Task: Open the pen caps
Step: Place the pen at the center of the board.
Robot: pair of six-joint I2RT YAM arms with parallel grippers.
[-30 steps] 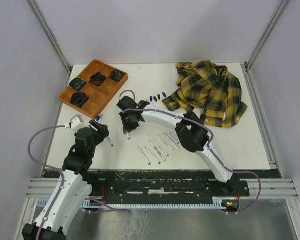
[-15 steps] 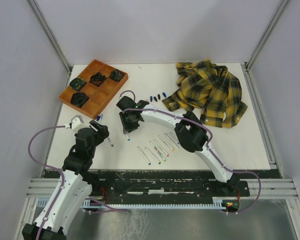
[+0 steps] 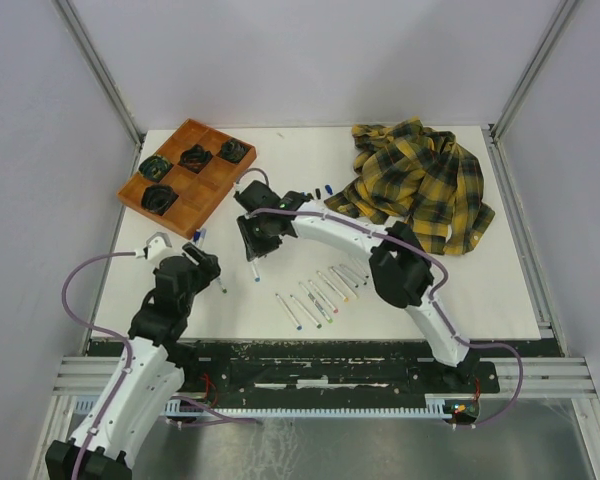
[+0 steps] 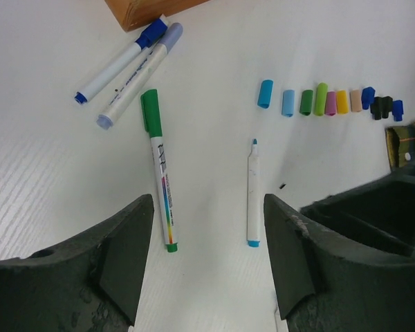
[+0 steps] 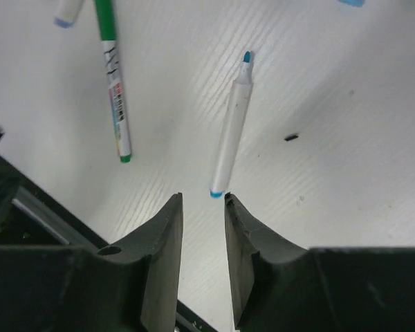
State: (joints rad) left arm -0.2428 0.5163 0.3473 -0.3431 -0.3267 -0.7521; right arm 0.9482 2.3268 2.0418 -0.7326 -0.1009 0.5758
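The marker is still capped, so the robot's left gripper will next lower onto the white body of the green marker and narrow its fingers around it, clear of the marker's cap.
A row of loose pen caps in blue, green, pink, yellow and black lies on the white table; it also shows in the top view. A capped green marker and an uncapped light-blue marker lie in front of my open, empty left gripper. Two more capped markers lie by the tray corner. My right gripper hovers just behind the light-blue marker's tail end, jaws narrowly apart with nothing between them.
A wooden tray with dark coiled items stands at the back left. A yellow plaid shirt lies at the back right. Several uncapped markers lie in a row near the front middle. The right arm fills the left wrist view's right side.
My right gripper has pulled back a little from the light-blue marker, and its elbow has swung right. The left arm has hardly moved.
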